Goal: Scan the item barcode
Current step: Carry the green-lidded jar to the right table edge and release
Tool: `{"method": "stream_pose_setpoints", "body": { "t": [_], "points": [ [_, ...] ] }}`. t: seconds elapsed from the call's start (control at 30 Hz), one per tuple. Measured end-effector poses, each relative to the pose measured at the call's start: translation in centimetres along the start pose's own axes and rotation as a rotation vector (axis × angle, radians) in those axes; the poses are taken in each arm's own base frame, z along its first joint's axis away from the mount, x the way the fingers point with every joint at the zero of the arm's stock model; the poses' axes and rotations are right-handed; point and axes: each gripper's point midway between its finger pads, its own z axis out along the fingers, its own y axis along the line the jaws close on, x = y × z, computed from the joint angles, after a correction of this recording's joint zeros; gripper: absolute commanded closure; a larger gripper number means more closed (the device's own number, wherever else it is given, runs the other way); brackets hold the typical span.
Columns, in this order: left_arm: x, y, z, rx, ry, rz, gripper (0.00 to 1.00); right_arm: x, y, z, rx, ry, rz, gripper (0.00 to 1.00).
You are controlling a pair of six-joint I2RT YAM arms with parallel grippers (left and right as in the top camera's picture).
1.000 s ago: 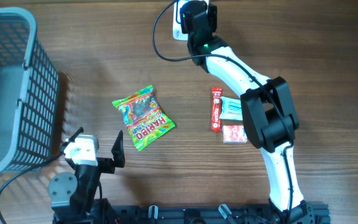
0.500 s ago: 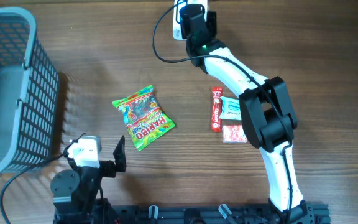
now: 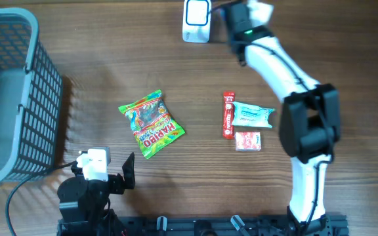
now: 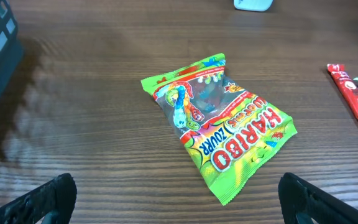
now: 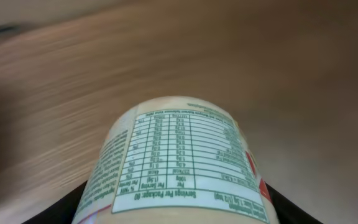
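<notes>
That tabletop is bare, so my right gripper should swing the container away from the scanner, to the right in the overhead view, and down to release it there.
A cream-coloured container with a green nutrition table printed on it fills the right wrist view, and my right gripper is shut on its sides. Overhead, that gripper sits at the far edge of the table, just right of the white scanner. The arm hides most of the container there, and no barcode shows in any view. My left gripper stands wide open near the front left edge with nothing between its fingers. In its own view it is just short of the green bag.
A green Haribo bag lies left of centre. A red bar, a teal packet and a small pink packet lie together to the right. A grey mesh basket stands at the far left.
My right arm has swung to the right with the container, off the scanner, which now shows in full. The left arm has drawn back slightly toward the front edge.
</notes>
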Motion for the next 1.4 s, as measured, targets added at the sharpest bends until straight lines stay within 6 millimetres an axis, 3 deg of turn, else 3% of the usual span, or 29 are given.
{"method": "stream_pose_setpoints", "body": {
  "t": [0.07, 0.27, 0.53, 0.63, 0.67, 1.03, 1.4],
  "points": [
    [0.0, 0.0, 0.0, 0.0, 0.0, 0.0, 0.0, -0.3, -4.8, 1.4, 0.103, 0.053, 0.176, 0.51],
    [0.0, 0.0, 0.0, 0.0, 0.0, 0.0, 0.0, 1.4, -14.2, 3.6, 0.34, 0.164, 0.565, 0.5],
    [0.0, 0.0, 0.0, 0.0, 0.0, 0.0, 0.0, 1.6, -21.1, 7.0, 0.369, 0.287, 0.964, 0.52],
    [0.0, 0.0, 0.0, 0.0, 0.0, 0.0, 0.0, 2.1, -23.0, 7.7, 0.377, 0.33, 1.032, 0.27],
    [0.0, 0.0, 0.0, 0.0, 0.0, 0.0, 0.0, 2.4, -23.5, 7.8, 0.385, 0.345, 1.047, 0.26],
    [0.0, 0.0, 0.0, 0.0, 0.0, 0.0, 0.0, 3.6, -24.4, 8.5, 0.4, 0.402, 1.081, 0.25],
    [0.0, 0.0, 0.0, 0.0, 0.0, 0.0, 0.0, 4.9, -29.8, 8.5, 0.502, 0.445, 1.156, 0.2]
  ]
}}
